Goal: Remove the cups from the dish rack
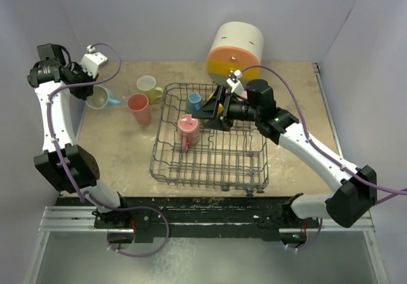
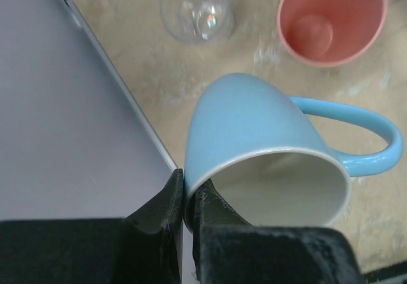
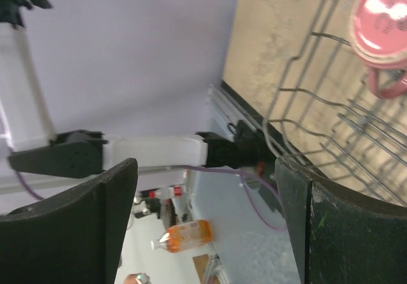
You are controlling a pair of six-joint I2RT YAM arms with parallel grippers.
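My left gripper needs to bring the light blue cup down beside the clear glass, where bare table shows between the wall and the salmon-pink cup.
The grey wire dish rack stands mid-table. In it are a pink cup turned upside down, also seen in the right wrist view as the pink cup, and a blue cup near the far rim. My right gripper hangs open over the rack's far side, next to these cups, with nothing between its fingers. At the far left, my left gripper is shut on the rim of a tilted light blue cup, close to the wall.
Left of the rack, a salmon-pink cup, a lime-yellow cup and a clear glass stand on the table. A big cream-and-orange cylinder stands behind the rack. White walls close in both sides.
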